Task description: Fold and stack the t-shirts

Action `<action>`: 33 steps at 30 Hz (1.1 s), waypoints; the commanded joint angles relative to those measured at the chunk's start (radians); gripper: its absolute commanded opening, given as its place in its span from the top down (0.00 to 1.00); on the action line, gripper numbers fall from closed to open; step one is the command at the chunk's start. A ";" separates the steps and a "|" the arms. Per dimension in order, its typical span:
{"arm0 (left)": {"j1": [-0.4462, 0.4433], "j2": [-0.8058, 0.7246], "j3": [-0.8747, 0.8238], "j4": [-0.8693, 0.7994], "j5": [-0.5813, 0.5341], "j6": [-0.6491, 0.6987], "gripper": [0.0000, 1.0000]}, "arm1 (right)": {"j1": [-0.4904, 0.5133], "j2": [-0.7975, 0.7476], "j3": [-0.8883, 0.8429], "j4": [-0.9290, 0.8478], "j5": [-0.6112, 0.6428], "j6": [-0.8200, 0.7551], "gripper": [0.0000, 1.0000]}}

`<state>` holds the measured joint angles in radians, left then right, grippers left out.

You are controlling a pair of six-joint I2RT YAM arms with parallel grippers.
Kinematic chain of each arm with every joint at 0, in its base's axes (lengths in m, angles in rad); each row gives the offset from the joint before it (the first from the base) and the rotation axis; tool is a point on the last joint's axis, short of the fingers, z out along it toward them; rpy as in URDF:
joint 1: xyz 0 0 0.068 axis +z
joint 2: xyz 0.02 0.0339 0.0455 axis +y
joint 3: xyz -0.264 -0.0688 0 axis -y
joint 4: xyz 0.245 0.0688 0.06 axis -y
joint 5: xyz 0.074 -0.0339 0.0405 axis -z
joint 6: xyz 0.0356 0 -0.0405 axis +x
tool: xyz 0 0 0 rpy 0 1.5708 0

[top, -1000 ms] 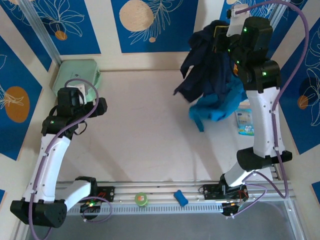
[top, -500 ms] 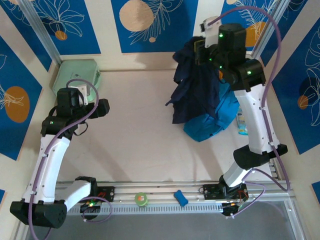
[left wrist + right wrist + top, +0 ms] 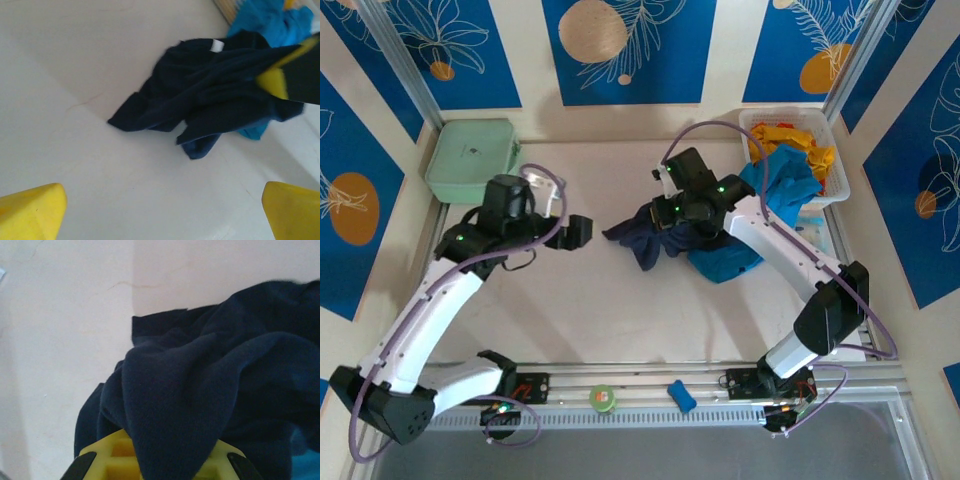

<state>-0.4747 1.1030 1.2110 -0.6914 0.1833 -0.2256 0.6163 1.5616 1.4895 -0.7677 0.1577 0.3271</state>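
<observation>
The navy t-shirt's crumpled middle point(image 3: 654, 240) point(image 3: 197, 92) lies to the left of the turquoise shirt, so my left gripper needs to move its open fingers next across bare table toward the turquoise shirt and down onto that middle.
The dark navy t-shirt point(image 3: 638, 243) lies crumpled at the table's middle, one end lifted by my right gripper point(image 3: 667, 213), which is shut on it. In the right wrist view the navy cloth point(image 3: 210, 390) drapes over the yellow fingers point(image 3: 112, 457). A turquoise-blue t-shirt point(image 3: 728, 262) lies just right of it, more turquoise cloth point(image 3: 782, 180) hanging from the basket. An orange-yellow t-shirt point(image 3: 790, 140) sits in the basket. My left gripper point(image 3: 576, 231) is open just left of the navy shirt point(image 3: 210, 85), its fingertips point(image 3: 30, 212) wide apart over bare table.
The white mesh basket point(image 3: 827, 128) stands at the back right. A pale mint-green box point(image 3: 470, 158) is at the back left. A green tape roll point(image 3: 603, 399) and a small blue object point(image 3: 682, 396) rest on the front rail.
My right arm swung down and left from high over the basket to the table's middle, bringing the navy shirt with it. My left arm reached right towards the shirt.
</observation>
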 commanded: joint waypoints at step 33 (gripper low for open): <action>-0.330 0.976 0.282 0.300 -0.138 -0.053 1.00 | -0.694 -0.089 -0.460 0.050 0.062 0.243 0.23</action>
<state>-0.8013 2.0468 1.4563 -0.3592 0.0597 -0.2440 -0.0456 1.4532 1.0382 -0.7681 0.2497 0.5514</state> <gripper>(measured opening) 0.355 0.768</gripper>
